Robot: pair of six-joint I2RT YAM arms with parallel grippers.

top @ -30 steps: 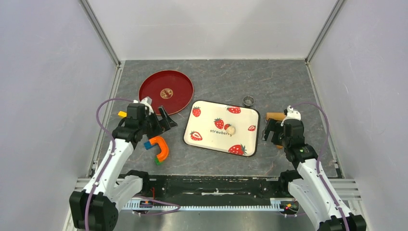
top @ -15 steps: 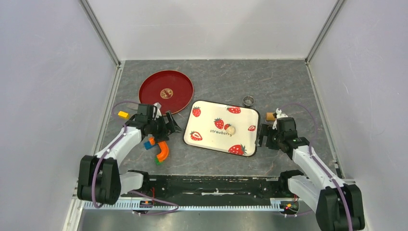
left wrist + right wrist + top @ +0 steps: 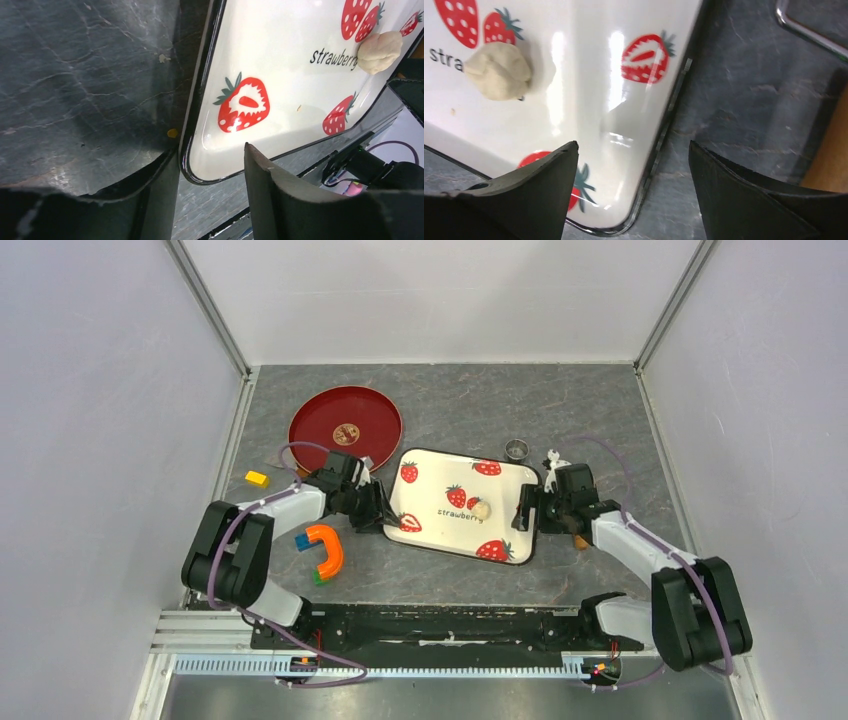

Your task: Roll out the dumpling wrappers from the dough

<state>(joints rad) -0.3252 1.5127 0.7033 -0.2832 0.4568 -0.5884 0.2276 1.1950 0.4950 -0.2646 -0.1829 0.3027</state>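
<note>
I will next lift my right gripper off the tray's rim, then move it to the right in the top view and down onto the roller's handle, while the dough is still a ball.
The dough is a small cream ball lying on the white strawberry tray. It also shows in the left wrist view as the dough and in the right wrist view as the dough. My left gripper is open and low at the tray's left edge. In its own view the left gripper straddles the tray rim. My right gripper stands open astride the tray's right edge. In its own view the right gripper has the tray rim between its fingers. No dumpling wrappers are in view.
A small metal ring stands behind the tray. A red plate lies at the back left. An orange U-shaped toy and a yellow block lie on the left. The wooden roller is mostly hidden under the right arm.
Both arms have dropped and swung inward, the left gripper to the tray's left edge and the right gripper to its right edge. Tray and dough have not moved.
</note>
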